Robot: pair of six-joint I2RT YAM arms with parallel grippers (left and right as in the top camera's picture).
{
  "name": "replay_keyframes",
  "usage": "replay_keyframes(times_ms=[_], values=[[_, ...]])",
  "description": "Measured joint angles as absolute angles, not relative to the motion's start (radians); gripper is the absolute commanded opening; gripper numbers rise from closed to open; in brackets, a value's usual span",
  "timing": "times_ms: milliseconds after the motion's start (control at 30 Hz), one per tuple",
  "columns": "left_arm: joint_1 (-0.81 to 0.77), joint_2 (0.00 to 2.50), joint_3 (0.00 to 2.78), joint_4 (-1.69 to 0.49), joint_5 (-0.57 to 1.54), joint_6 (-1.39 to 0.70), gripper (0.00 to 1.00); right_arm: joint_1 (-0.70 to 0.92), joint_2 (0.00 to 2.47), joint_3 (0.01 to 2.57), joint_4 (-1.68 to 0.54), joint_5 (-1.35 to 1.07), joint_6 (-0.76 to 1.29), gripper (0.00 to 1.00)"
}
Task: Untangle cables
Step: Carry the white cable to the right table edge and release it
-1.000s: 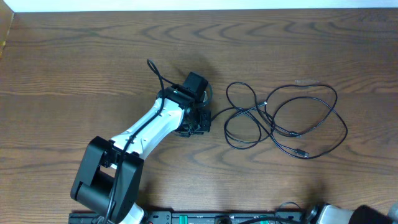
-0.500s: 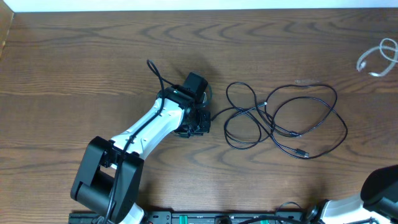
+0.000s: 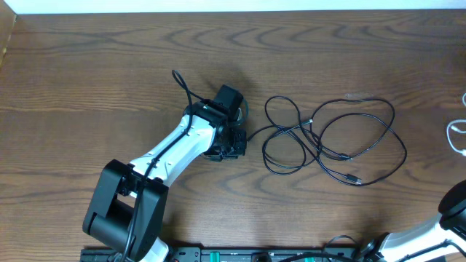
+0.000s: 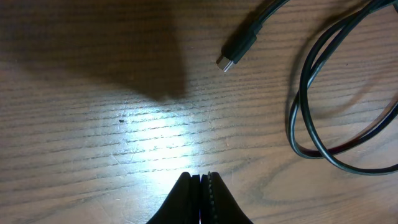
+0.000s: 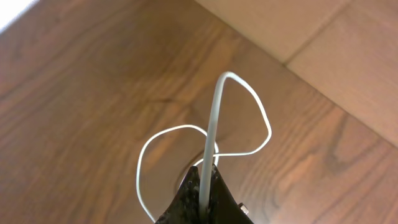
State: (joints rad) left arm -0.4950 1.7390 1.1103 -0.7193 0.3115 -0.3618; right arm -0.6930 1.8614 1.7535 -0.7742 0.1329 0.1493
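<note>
My right gripper eases over the bare wood beside the table's edge next and releases the white cable (image 3: 457, 135) there, because this spot lies clear of the black tangle.
A tangle of black cables (image 3: 331, 142) lies in loose loops on the table, right of centre. My left gripper (image 3: 237, 142) sits just left of it, shut and empty; the left wrist view shows its closed fingertips (image 4: 202, 180), a black cable's plug end (image 4: 239, 48) and black loops (image 4: 311, 134) ahead. My right gripper (image 5: 207, 174) is shut on the white cable (image 5: 214, 118), whose loops hang beyond the fingers. A bit of that white cable (image 3: 457, 135) shows at the overhead view's right edge.
The left arm (image 3: 171, 156) stretches from its base (image 3: 120, 211) at the front left. The right arm (image 3: 437, 233) enters at the front right corner. The table's edge and a paler floor (image 5: 323, 37) show in the right wrist view.
The white cable came into the overhead view at the upper right, then moved down the right edge. The right arm rose into the front right corner. The left arm and black cables stayed still.
</note>
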Motion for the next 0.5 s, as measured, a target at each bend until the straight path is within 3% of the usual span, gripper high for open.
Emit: replay_keyframes(times_ms=[333, 500], values=[[-0.495, 1.739, 1.110, -0.720, 0.311, -0.362, 0.08, -0.744, 1.862, 1.753, -0.832, 0.134, 0.191, 0.01], [-0.495, 1.739, 1.110, -0.720, 0.311, -0.362, 0.08, -0.744, 1.862, 1.753, -0.838, 0.124, 0.197, 0.09]])
